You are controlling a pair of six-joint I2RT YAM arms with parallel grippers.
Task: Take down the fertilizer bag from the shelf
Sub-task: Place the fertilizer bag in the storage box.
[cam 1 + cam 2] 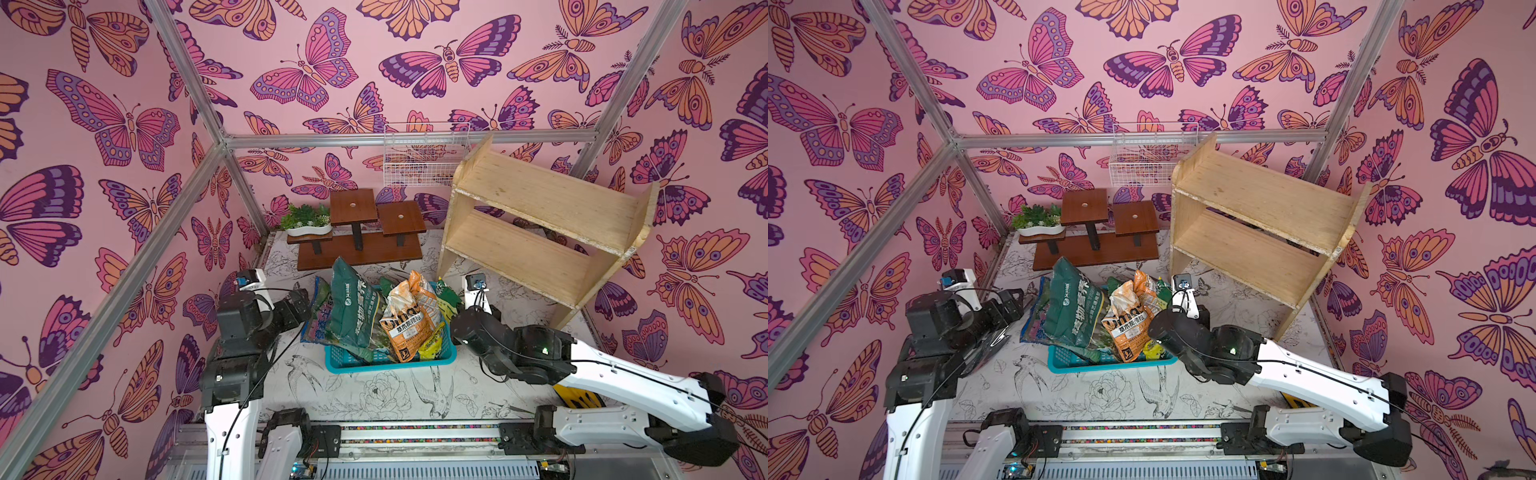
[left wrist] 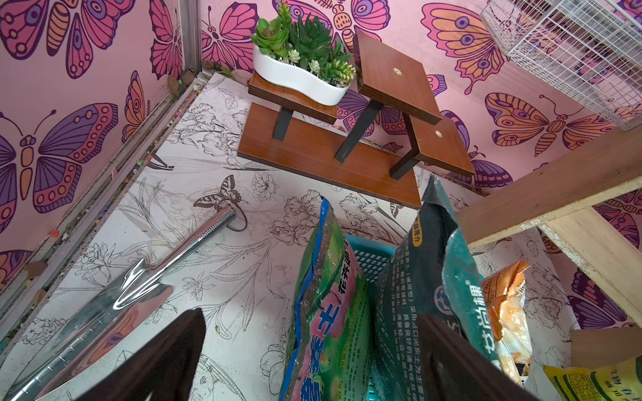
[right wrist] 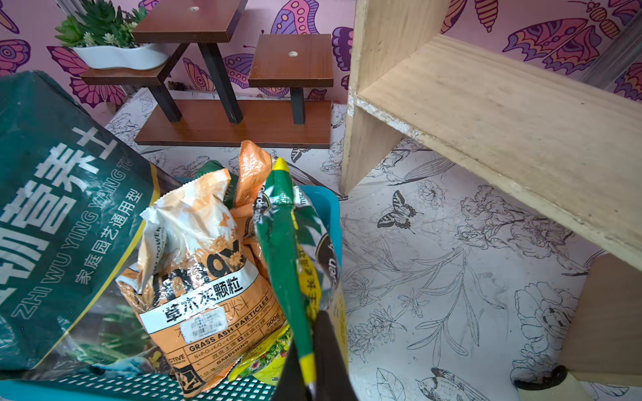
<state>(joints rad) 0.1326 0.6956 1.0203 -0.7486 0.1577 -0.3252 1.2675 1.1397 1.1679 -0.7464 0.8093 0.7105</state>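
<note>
The teal basket's end nearest the shelf is below my fingers. My right gripper will next move down toward the orange bag and let go of the green side edge.
The pale plywood shelf (image 1: 540, 199) (image 1: 1262, 199) (image 3: 486, 114) stands at the back right, and both its tiers are bare. My right gripper (image 3: 307, 333) is shut on the edge of a green and yellow fertilizer bag (image 3: 288, 243) (image 1: 448, 297). That bag stands upright at the right end of a teal basket (image 1: 390, 365) (image 3: 104, 385). My left gripper (image 2: 311, 316) (image 1: 301, 301) is open at the basket's left end. Its fingers are empty, to the left of a pink and green bag (image 2: 330, 312) and a dark green bag (image 2: 410, 295).
The basket also holds an orange bag (image 1: 409, 320) and a big dark green bag (image 1: 353, 307). A dark brown stepped stand (image 1: 357, 232) with a succulent planter (image 1: 307, 222) is behind. A white wire basket (image 1: 424, 158) hangs on the wall. A metal trowel (image 2: 139, 284) lies left.
</note>
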